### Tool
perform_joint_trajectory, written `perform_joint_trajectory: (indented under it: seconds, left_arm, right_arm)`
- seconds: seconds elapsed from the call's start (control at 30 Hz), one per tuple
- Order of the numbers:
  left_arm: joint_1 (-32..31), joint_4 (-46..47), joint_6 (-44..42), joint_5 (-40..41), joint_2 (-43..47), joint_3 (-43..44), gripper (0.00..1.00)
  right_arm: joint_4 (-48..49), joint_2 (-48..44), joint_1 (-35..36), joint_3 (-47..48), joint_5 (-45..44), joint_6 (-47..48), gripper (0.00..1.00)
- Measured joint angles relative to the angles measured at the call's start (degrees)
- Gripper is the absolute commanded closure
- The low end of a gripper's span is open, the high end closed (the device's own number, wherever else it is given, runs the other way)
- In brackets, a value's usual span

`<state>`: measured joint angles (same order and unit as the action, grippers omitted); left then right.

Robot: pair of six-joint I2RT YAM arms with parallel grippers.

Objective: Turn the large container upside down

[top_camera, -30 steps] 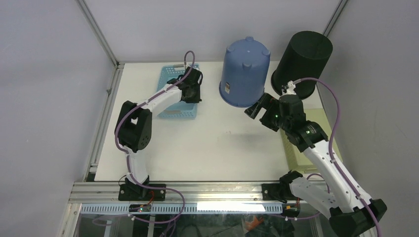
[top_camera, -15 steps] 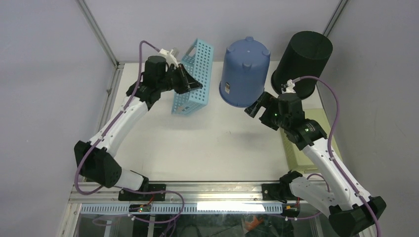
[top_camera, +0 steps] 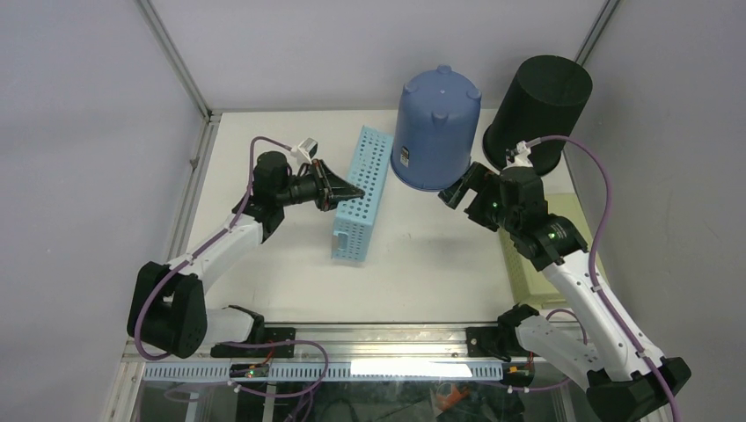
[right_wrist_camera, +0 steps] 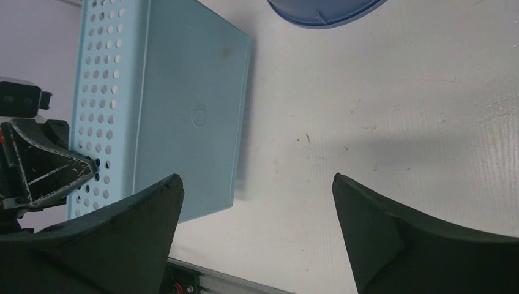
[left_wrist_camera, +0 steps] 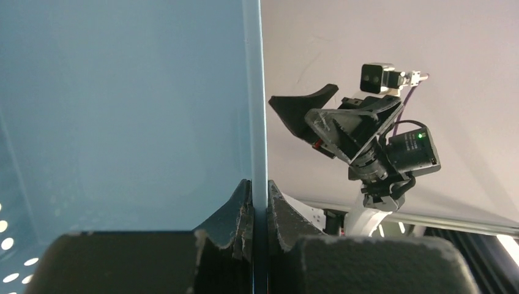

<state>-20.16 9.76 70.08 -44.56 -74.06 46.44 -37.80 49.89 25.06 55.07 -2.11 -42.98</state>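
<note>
I will lower the basket in my left gripper a little next, until it stands on its long side, then release the basket's side [top_camera: 357, 196] [left_wrist_camera: 260, 211], since it is still held just above the table.
A light blue perforated basket [top_camera: 359, 198] is held on its long side just above the white table, its flat bottom facing right. My left gripper [top_camera: 346, 191] is shut on the basket's wall; in the left wrist view the fingers [left_wrist_camera: 238, 205] pinch the thin edge of the basket [left_wrist_camera: 122, 110]. My right gripper [top_camera: 457, 188] is open and empty, hovering just in front of the inverted blue bucket [top_camera: 435, 127]. In the right wrist view the basket [right_wrist_camera: 190, 116] lies left of the wide-open gripper [right_wrist_camera: 257, 184], apart from it.
A black bin [top_camera: 537, 110] stands inverted at the back right beside the blue bucket, whose rim shows in the right wrist view [right_wrist_camera: 324, 9]. A pale green basket [top_camera: 526, 274] lies at the table's right edge. A metal rail [top_camera: 352, 338] runs along the near edge.
The left gripper lifted the basket from lying flat at the back, tipped it up and brought it forward and right on its side. The right arm barely moved.
</note>
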Motion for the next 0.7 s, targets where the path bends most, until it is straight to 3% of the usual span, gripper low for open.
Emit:
perform_joint_trajectory:
  seconds: [0.23, 0.57, 0.7]
  left_arm:
    - [0.04, 4.74, 2.69, -0.79, 0.07, -2.71, 1.00]
    - [0.02, 22.01, 11.80, -0.85, -0.37, -14.36, 1.00]
    - [0.04, 20.72, 9.44, -0.50, 0.11, -14.45, 0.51]
  right_arm:
    - [0.00, -0.02, 0.00, 0.00, 0.04, -0.02, 0.04]
    - [5.40, -0.33, 0.39, -6.56, 5.66, -3.72, 0.04]
    - [7.45, 0.70, 1.53, -8.50, 7.63, -5.35, 0.04]
